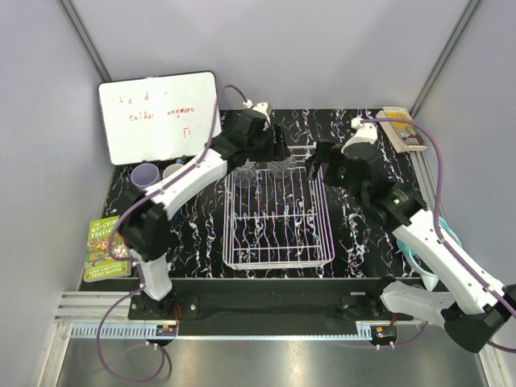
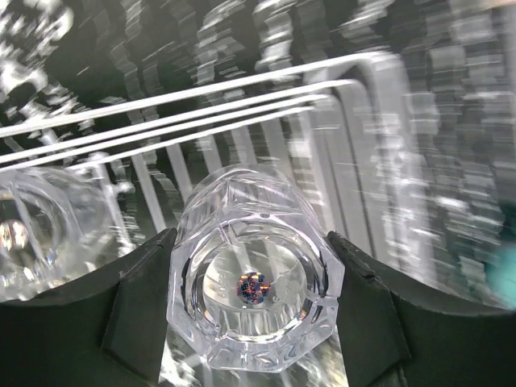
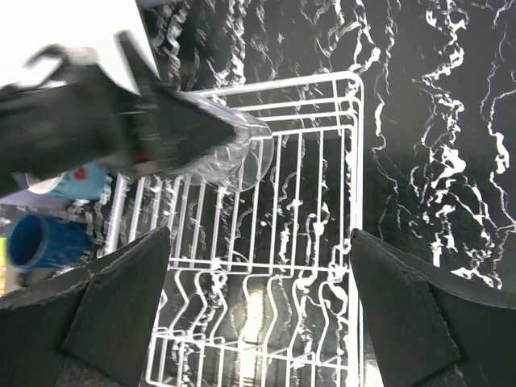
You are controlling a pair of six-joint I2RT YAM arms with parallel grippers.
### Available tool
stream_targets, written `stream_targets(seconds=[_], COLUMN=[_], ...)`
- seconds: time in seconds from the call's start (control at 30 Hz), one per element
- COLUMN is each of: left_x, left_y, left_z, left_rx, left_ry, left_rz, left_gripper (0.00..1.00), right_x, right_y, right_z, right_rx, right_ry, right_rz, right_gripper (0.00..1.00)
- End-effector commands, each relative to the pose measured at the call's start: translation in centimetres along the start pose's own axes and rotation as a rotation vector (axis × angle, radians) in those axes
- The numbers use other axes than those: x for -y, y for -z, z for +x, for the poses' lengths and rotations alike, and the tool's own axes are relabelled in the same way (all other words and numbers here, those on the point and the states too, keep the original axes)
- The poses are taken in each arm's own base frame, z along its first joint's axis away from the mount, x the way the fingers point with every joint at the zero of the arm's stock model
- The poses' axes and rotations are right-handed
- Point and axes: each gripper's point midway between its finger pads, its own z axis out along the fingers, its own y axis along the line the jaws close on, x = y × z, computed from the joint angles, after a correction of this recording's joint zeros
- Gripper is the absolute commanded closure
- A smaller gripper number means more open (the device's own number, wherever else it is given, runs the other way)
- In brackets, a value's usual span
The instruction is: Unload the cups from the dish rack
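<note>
My right gripper tilts and moves to the left in the top view next, onto the uncovered edge of the held glass's rim [image 1: 284, 170] [image 3: 261, 156].
A clear faceted glass [image 2: 254, 282] sits base-first between the black fingers [image 2: 137, 314] of my left gripper [image 2: 254, 274], which is shut on it, both pads against its sides. This happens at the far end of the white wire dish rack [image 1: 278, 256]. The right wrist view shows the same glass [image 3: 242, 149] over the rack [image 3: 355, 161]. A second clear glass [image 2: 32, 234] lies just left of the held one. My right gripper [image 3: 258, 306] hangs open above the rack, holding nothing. A dark blue mug [image 3: 40, 238] and a teal mug [image 3: 81, 181] stand on the table outside the rack.
A whiteboard [image 1: 157, 117] leans at the back left, with a lavender tumbler [image 1: 145, 175] in front of it. A green book [image 1: 107, 250] lies at the left edge and another book [image 1: 403, 129] at the back right. The background in the left wrist view is blurred.
</note>
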Motion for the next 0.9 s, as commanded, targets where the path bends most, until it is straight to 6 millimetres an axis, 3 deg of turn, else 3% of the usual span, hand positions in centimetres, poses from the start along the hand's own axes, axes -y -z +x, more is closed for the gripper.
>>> stream_targets(seconds=[0.0,0.13,0.17,0.2,0.27,0.3,0.37,0.4,0.43,0.47,0.5,0.63,0.87], left_x=[7.4,8.6,9.3,8.9,9.8,9.1,9.7,8.8,8.9,9.6,9.1,9.5,9.6], left_y=[9.1,12.2,13.2,13.7,15.5,15.7,17.5,17.1,17.7,19.6,19.2,20.8,20.0], left_z=[-4.7,-2.5,-2.9,-1.1,-1.1,0.7,0.3,1.6,1.6,0.8,1.7,1.5,1.0], left_rx=[0.191,0.182,0.227,0.199,0.256,0.238,0.301,0.28,0.269,0.341,0.324,0.336,0.355], left_ry=[0.015,0.059,0.055,0.059,0.075,0.087,0.124,0.151,0.213,0.197,0.223,0.29,0.29], left_rz=[0.39,0.565,0.622,0.664,0.773,0.799,0.911,0.93,0.976,1.074,1.098,1.24,1.212], left_gripper=[1.0,1.0,1.0,1.0,1.0,1.0,1.0,1.0,1.0,1.0,1.0,1.0,1.0], right_x=[0.5,0.5,0.2,0.1,-0.5,-1.0,-2.1,-2.7,-3.0,-3.6,-3.6,-4.2,-5.5], right_y=[1.5,2.3,2.4,2.9,3.5,4.0,4.7,5.1,5.4,5.7,5.9,6.4,7.1], right_z=[0.2,1.1,0.9,1.1,0.5,0.7,0.2,0.7,0.7,0.6,0.9,1.6,2.7], right_rx=[0.049,0.065,0.082,0.087,0.118,0.118,0.144,0.135,0.139,0.143,0.141,0.123,0.085], right_ry=[-0.073,-0.122,-0.14,-0.147,-0.174,-0.179,-0.2,-0.202,-0.211,-0.219,-0.224,-0.246,-0.287], right_rz=[-0.026,-0.079,-0.1,-0.126,-0.173,-0.22,-0.295,-0.344,-0.373,-0.408,-0.421,-0.474,-0.575], right_gripper=[0.0,0.0,0.0,0.0,0.0,0.0,0.0,0.0,0.0,0.0,0.0,0.0,0.01])
